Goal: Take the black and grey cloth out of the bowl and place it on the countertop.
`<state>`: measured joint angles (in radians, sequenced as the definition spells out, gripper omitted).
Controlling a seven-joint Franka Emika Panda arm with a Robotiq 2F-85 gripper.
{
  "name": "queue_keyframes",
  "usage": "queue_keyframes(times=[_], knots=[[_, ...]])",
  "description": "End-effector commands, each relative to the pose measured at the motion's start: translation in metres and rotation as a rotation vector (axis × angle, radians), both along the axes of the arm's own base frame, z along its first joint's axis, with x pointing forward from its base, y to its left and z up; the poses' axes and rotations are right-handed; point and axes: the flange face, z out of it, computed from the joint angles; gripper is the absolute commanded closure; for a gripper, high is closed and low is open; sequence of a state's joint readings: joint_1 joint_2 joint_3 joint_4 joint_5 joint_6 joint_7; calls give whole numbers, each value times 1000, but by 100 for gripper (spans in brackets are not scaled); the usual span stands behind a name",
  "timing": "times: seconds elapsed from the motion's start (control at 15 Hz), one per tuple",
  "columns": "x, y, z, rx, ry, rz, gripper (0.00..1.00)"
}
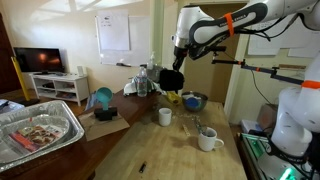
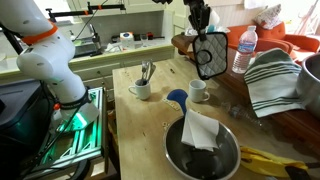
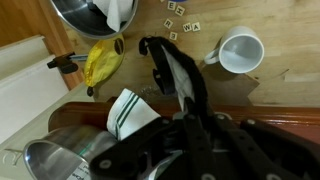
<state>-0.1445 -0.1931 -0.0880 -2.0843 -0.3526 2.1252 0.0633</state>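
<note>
My gripper will swing toward the brown paper, then lower onto the clear, bare dark wood of the countertop beside the water bottle.
My gripper (image 2: 198,22) is shut on the black and grey cloth (image 2: 210,56), which hangs free in the air above the back of the wooden countertop (image 2: 150,125). Both also show in an exterior view, the gripper (image 1: 180,55) with the cloth (image 1: 172,78) below it. In the wrist view the cloth (image 3: 172,72) trails from my jaws (image 3: 183,108). The metal bowl (image 2: 226,158) sits near the counter's front and holds a white cloth (image 2: 200,130). The bowl also shows in the wrist view (image 3: 78,14) and in an exterior view (image 1: 194,101).
Two white mugs (image 2: 141,89) (image 2: 199,91) stand on the counter, one with utensils in it. A water bottle (image 2: 240,50) and a striped cloth (image 2: 270,80) are beside the hanging cloth. A yellow item (image 3: 103,62) and letter tiles (image 3: 180,15) lie near the bowl. A foil tray (image 1: 40,130) sits on a side table.
</note>
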Motion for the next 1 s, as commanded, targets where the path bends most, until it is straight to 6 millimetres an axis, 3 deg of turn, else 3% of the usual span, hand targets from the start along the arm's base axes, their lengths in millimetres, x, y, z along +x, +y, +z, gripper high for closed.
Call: queue_keyframes(times=[0.0,0.53,0.73,0.93], knots=[[-1,9,3,-91,12,45,98],[36,154,2,-195,-20,408,98],[59,179,4,-302,-80,531,98],[80,187,-1,-410,-169,642,98]])
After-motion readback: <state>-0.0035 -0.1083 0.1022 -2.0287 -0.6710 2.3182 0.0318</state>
